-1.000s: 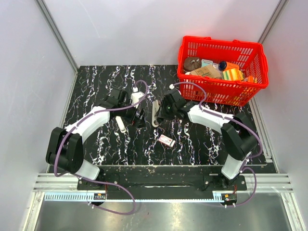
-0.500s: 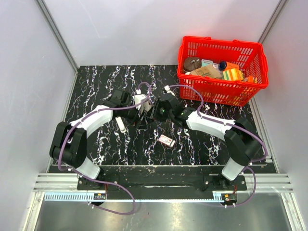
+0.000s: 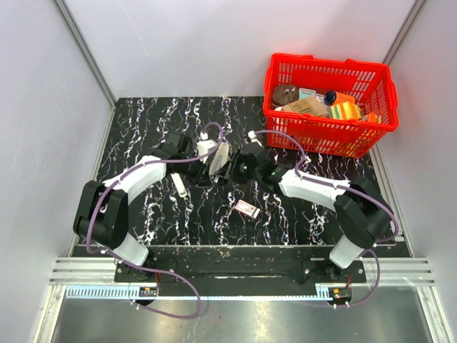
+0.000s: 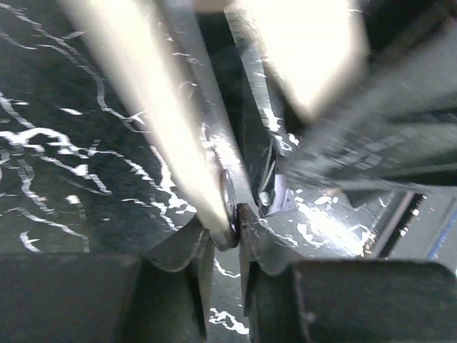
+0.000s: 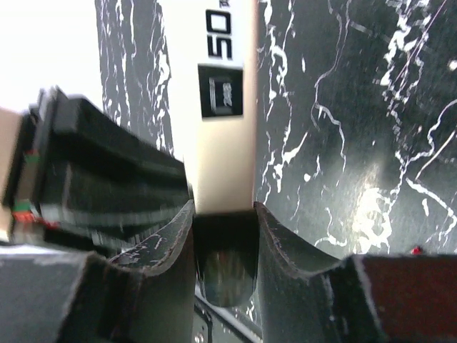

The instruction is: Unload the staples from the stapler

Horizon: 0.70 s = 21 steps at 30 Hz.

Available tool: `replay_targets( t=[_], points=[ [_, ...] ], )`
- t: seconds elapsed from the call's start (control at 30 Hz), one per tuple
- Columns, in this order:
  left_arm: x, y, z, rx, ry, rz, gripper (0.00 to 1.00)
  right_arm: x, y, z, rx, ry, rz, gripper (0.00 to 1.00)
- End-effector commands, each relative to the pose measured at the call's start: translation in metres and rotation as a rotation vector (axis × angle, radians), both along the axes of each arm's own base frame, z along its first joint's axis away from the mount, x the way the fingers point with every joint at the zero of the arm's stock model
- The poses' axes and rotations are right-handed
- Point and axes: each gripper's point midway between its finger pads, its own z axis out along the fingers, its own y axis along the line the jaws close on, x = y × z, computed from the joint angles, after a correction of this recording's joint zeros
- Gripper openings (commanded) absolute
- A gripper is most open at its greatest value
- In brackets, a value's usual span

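The spot on the bare table outward of the small box is still further outward than my right gripper's fingers, so I should move that gripper with the stapler (image 3: 223, 157) outward and down to it before I let the stapler go.
The stapler (image 3: 223, 157) hangs above the black marbled table (image 3: 143, 121), between my two grippers at mid-table. My right gripper (image 3: 233, 167) is shut on its dark rear end (image 5: 223, 236). Its pale body (image 5: 227, 143), marked "50", stretches away from the fingers (image 5: 178, 236). My left gripper (image 3: 213, 164) meets it from the left. In the left wrist view that gripper (image 4: 228, 232) is shut on a thin rounded metal tip of the stapler (image 4: 227, 214). A pale arm (image 4: 164, 107) and a metal strip run upward from there. No staples show.
A red basket (image 3: 285, 118) full of goods stands at the back right. A small red-and-white box (image 3: 248, 209) lies in front of the grippers. A slim white bar (image 3: 178, 184) lies under the left forearm.
My right gripper carried the stapler left and up off the table. The left gripper came in beside it and went from open to shut on the stapler's metal tip.
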Motion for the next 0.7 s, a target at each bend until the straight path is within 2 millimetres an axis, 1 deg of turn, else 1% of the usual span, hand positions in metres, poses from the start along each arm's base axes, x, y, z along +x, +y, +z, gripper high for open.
replay_targets(
  t=[0.0, 0.03, 0.1, 0.17, 0.23, 0.4, 0.5, 0.57, 0.67],
  points=[
    [0.031, 0.001, 0.022, 0.003, -0.170, -0.008, 0.07, -0.014, 0.009, 0.043, 0.139, -0.075, 0.062, 0.00],
    [0.036, 0.006, 0.022, 0.015, -0.181, 0.008, 0.03, -0.019, 0.007, 0.039, 0.133, -0.069, 0.069, 0.00],
    [0.043, 0.014, 0.019, 0.035, -0.193, 0.024, 0.01, -0.026, -0.001, 0.030, 0.113, -0.057, 0.075, 0.00],
    [0.052, 0.021, 0.019, 0.064, -0.223, 0.035, 0.01, -0.032, -0.007, 0.028, 0.094, -0.061, 0.091, 0.00],
    [0.060, 0.028, 0.018, 0.103, -0.268, 0.041, 0.01, -0.035, -0.011, 0.028, 0.065, -0.076, 0.114, 0.00],
    [0.078, 0.040, 0.019, 0.192, -0.366, 0.063, 0.00, -0.039, -0.022, 0.037, -0.004, -0.125, 0.199, 0.00],
    [0.091, 0.050, 0.016, 0.294, -0.440, 0.061, 0.00, -0.039, -0.034, 0.027, -0.087, -0.103, 0.259, 0.00],
    [0.096, 0.055, 0.015, 0.348, -0.483, 0.047, 0.00, -0.037, -0.040, 0.019, -0.136, -0.106, 0.324, 0.00],
    [0.101, 0.060, 0.016, 0.419, -0.551, 0.029, 0.00, -0.038, -0.054, 0.004, -0.230, -0.087, 0.374, 0.00]
  ],
)
